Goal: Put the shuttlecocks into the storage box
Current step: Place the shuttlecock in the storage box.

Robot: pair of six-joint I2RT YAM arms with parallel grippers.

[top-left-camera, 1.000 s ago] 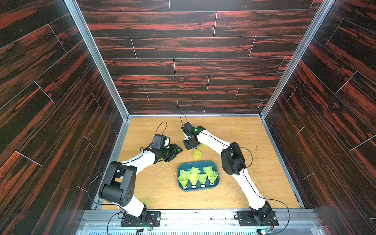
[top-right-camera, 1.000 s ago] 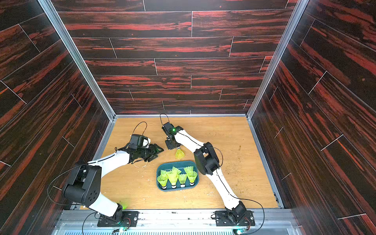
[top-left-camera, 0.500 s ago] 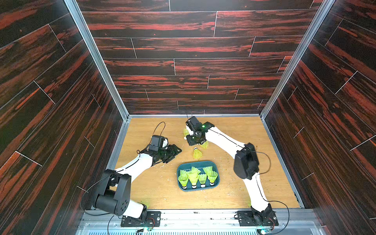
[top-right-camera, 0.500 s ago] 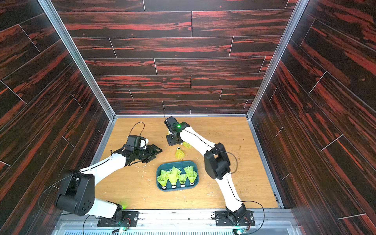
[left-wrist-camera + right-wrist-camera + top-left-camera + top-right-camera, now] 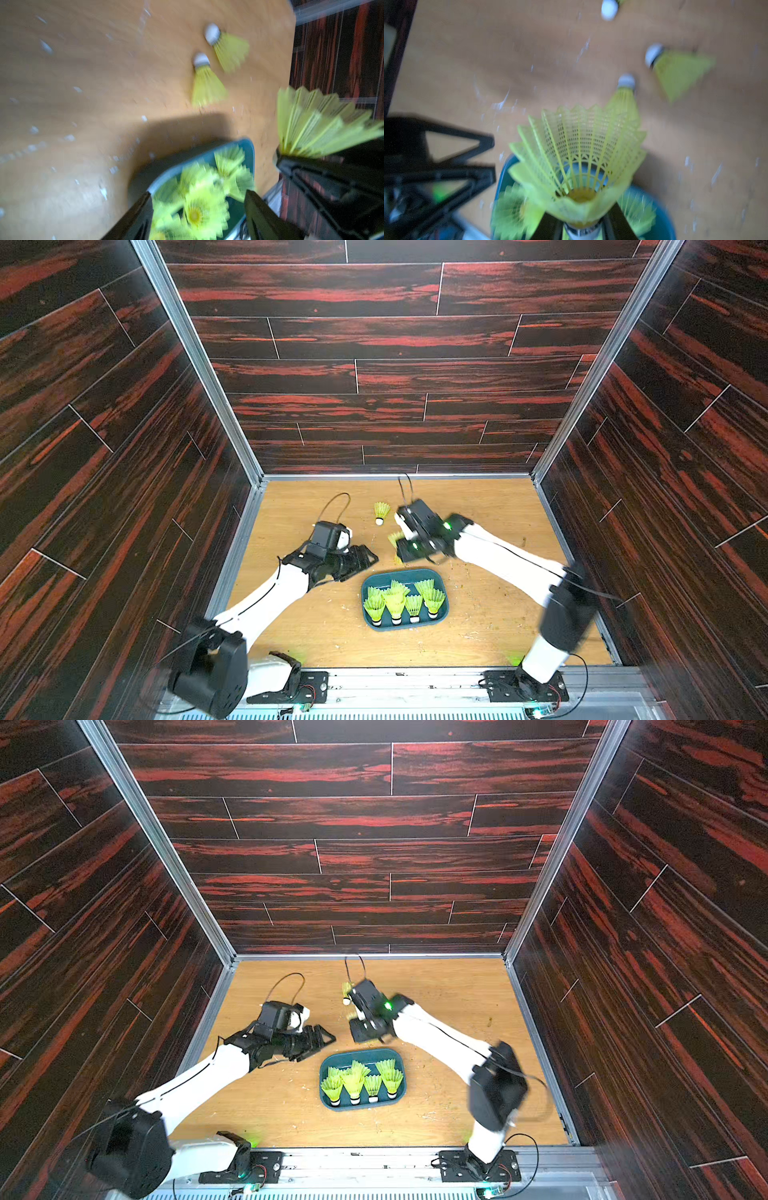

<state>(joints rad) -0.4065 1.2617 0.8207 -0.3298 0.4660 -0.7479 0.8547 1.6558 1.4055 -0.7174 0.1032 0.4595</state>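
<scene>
I will next move my right gripper back over the box's far rim and down into the box's near middle to release the shuttlecock, because it is still behind the box.
The teal storage box (image 5: 439,577) (image 5: 397,1056) sits at the table's front middle with several yellow-green shuttlecocks (image 5: 395,601) standing in it. My right gripper (image 5: 401,549) (image 5: 581,228) is shut on the white tip of one shuttlecock (image 5: 577,155) (image 5: 311,124), just behind the box's far rim (image 5: 662,207). My left gripper (image 5: 365,560) (image 5: 198,192) is open and empty at the box's far left corner (image 5: 249,145). Loose shuttlecocks lie on the table behind: one (image 5: 381,512) in the top views, two (image 5: 205,83) (image 5: 228,49) in the left wrist view.
The wooden table (image 5: 498,531) is walled by dark red panels on three sides, with a metal rail along the front (image 5: 415,680). Small white flecks litter the wood (image 5: 45,46). The two grippers stand close together behind the box.
The right arm's elbow has swung out to the right and its gripper, still holding the shuttlecock, has come nearer the box. The left gripper has opened slightly and shifted toward the box.
</scene>
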